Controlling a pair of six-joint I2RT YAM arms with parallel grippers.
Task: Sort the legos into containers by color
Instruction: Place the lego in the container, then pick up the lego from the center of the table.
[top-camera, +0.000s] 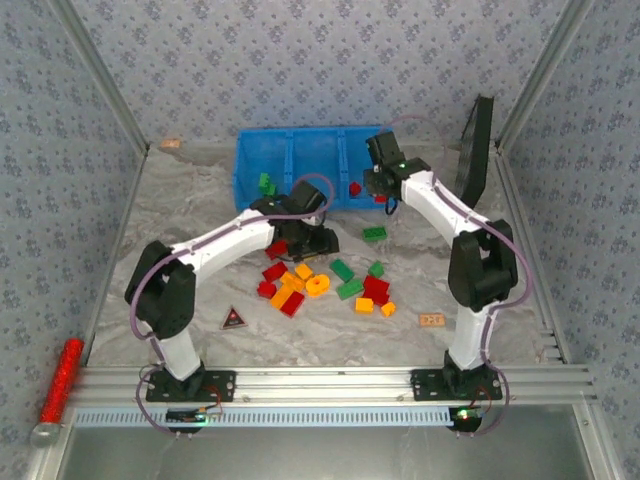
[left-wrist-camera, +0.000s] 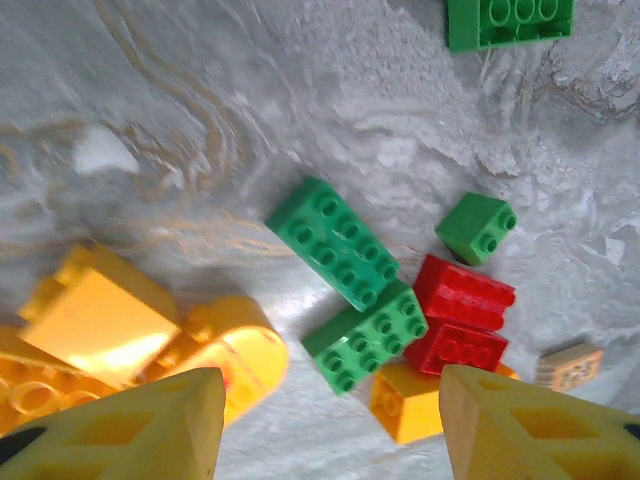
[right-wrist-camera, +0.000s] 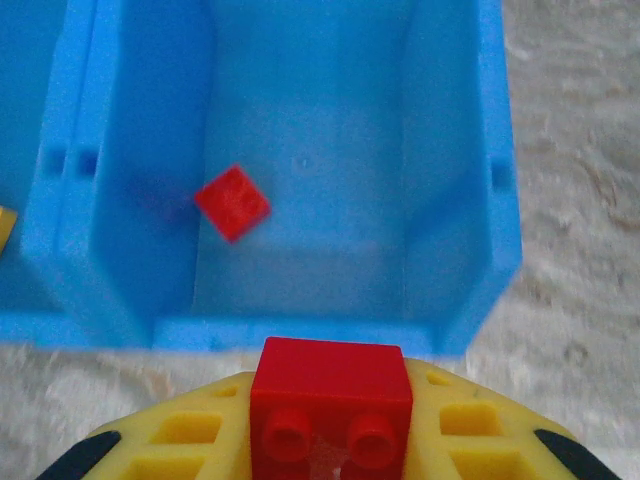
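The red brick in my right gripper matches the color there, so my gripper will next carry it outward past the bin's near side, over the bin's section holding the small red brick (top-camera: 364, 197) (right-wrist-camera: 300, 255), and let go of it there.
The blue bin (top-camera: 290, 150) stands at the back of the table with three compartments. My right gripper (right-wrist-camera: 330, 445) is shut on a red brick (right-wrist-camera: 330, 375) just in front of the bin's right compartment (right-wrist-camera: 460, 200), which holds one small red brick (right-wrist-camera: 232, 202). A green brick (top-camera: 266, 184) lies in the left compartment. My left gripper (left-wrist-camera: 330, 430) hangs open and empty over the pile of loose legos (top-camera: 320, 285). Below it lie green bricks (left-wrist-camera: 333, 242), red bricks (left-wrist-camera: 463, 293), an orange brick (left-wrist-camera: 410, 400) and yellow pieces (left-wrist-camera: 100, 315).
A lone green brick (top-camera: 374, 234) lies between the bin and the pile. A dark triangular tag (top-camera: 233, 319) and a small tan tag (top-camera: 432, 319) lie near the front. A black panel (top-camera: 478, 150) leans at the back right. A red glittery cylinder (top-camera: 62, 380) lies off the table's left edge.
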